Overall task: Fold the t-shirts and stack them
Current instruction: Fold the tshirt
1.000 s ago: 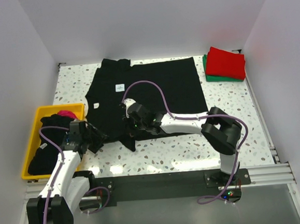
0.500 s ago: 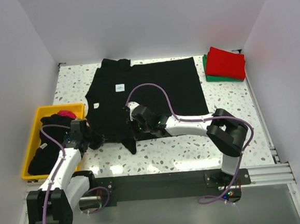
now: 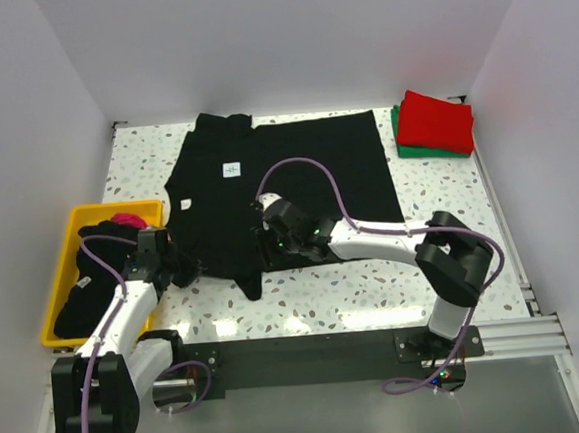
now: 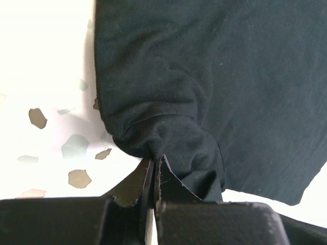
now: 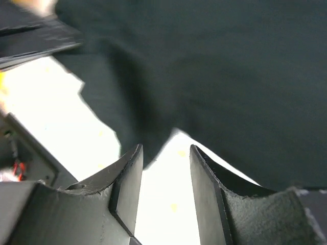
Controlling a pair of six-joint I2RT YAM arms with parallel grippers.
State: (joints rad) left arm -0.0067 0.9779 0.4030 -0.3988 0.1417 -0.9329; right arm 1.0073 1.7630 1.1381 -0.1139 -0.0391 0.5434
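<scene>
My right gripper should next move across and down to the loose corner of the t-shirt's hem, which lies to its right in the top view, opposite my left gripper's hold.
A black t-shirt [image 3: 296, 171] with a small white neck label [image 3: 231, 168] lies spread across the middle of the table. My left gripper [image 3: 183, 270] is at its lower left edge, shut on a bunched fold of the black cloth [image 4: 163, 138]; in the left wrist view the left gripper [image 4: 155, 162] has its jaws pressed together on that fold. My right gripper [image 3: 265, 240] is low over the shirt's near hem. In the right wrist view the right gripper [image 5: 166, 153] is open with only bright tabletop between the fingers, and the black cloth [image 5: 214, 66] lies just beyond the tips.
A folded red t-shirt [image 3: 437, 120] rests on a folded green one [image 3: 405, 147] at the back right corner. A yellow bin [image 3: 63, 294] at the left edge holds dark clothes and a pink one [image 3: 127, 221]. White walls enclose the table.
My left gripper has closed on the black shirt's lower left edge. My right gripper has opened and let go of the cloth, shifting slightly right.
</scene>
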